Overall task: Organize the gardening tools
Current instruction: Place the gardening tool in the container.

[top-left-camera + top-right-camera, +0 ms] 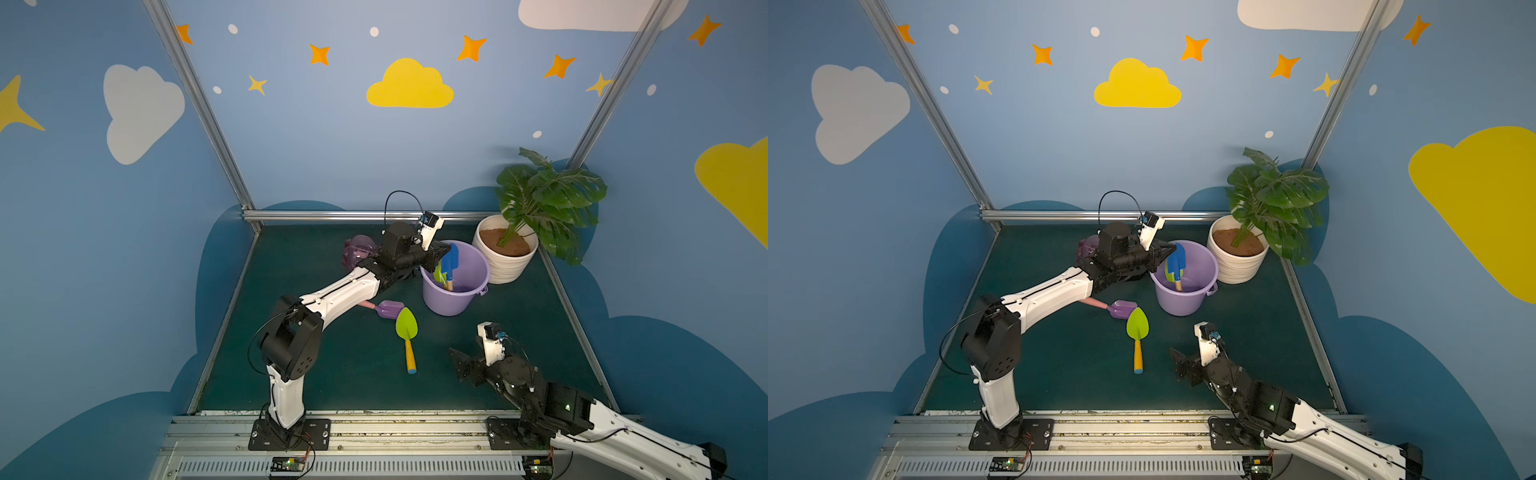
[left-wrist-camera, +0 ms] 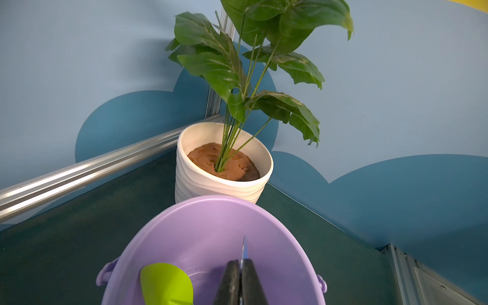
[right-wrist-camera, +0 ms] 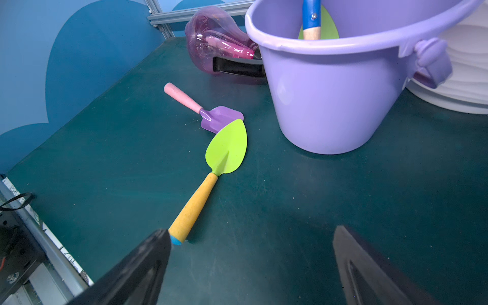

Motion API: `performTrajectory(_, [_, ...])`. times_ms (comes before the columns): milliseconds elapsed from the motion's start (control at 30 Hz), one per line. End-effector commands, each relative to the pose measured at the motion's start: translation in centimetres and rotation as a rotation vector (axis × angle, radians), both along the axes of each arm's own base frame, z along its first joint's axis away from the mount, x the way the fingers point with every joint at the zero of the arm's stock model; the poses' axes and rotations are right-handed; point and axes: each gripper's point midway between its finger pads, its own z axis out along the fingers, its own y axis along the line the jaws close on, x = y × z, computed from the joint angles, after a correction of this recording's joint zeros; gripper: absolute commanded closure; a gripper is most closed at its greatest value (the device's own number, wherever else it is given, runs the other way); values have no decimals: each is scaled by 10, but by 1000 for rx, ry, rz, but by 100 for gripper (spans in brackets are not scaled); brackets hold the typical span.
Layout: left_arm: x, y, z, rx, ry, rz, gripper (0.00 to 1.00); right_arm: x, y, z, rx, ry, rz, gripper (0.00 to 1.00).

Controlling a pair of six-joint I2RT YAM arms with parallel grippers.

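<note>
Next, my left gripper goes down toward the lilac bucket's open inside and releases the thin blade there, since the wooden handle already points down into it.
My left gripper (image 1: 441, 254) (image 2: 240, 264) hovers over the lilac bucket (image 1: 453, 297) (image 2: 211, 200), shut on the thin blade of the blue shovel (image 1: 451, 259) (image 2: 244, 248), whose wooden handle points down into the bucket. A lime-green shovel (image 2: 166, 282) stands inside the bucket too. On the mat lie another lime-green shovel (image 1: 406, 328) (image 3: 226, 150) with a yellow handle and a purple shovel (image 1: 390, 309) (image 3: 219, 118) with a pink handle, their blades touching. The pink spray bottle (image 1: 357, 249) (image 3: 214, 39) lies behind the left arm. My right gripper (image 1: 457, 361) (image 3: 250, 237) is open and empty, near the yellow handle's end.
A white ribbed plant pot (image 1: 505, 266) (image 2: 211, 190) with a leafy plant stands in the back right corner, right next to the bucket. Metal rails (image 1: 353, 215) edge the green mat, with blue walls behind them.
</note>
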Motion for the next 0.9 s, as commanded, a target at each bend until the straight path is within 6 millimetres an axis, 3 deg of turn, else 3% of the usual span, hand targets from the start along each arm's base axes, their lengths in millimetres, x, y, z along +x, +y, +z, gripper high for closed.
performTrajectory(0, [4, -7, 11, -34, -10, -7, 92, -2, -3, -8, -9, 18, -6, 3])
performTrajectory(300, [11, -12, -23, 7, 51, -4, 90, 1, 0, -6, -8, 10, -10, 3])
performTrajectory(567, [14, -10, -35, 25, 81, 1, 76, 10, 1, -5, -50, 12, -59, 3])
performTrajectory(733, [12, -4, -26, 12, 91, 7, 69, 12, 9, -5, -99, 55, -59, 4])
performTrajectory(867, [3, 5, -2, -7, 65, 10, 67, 10, 22, -8, -116, 105, -34, 4])
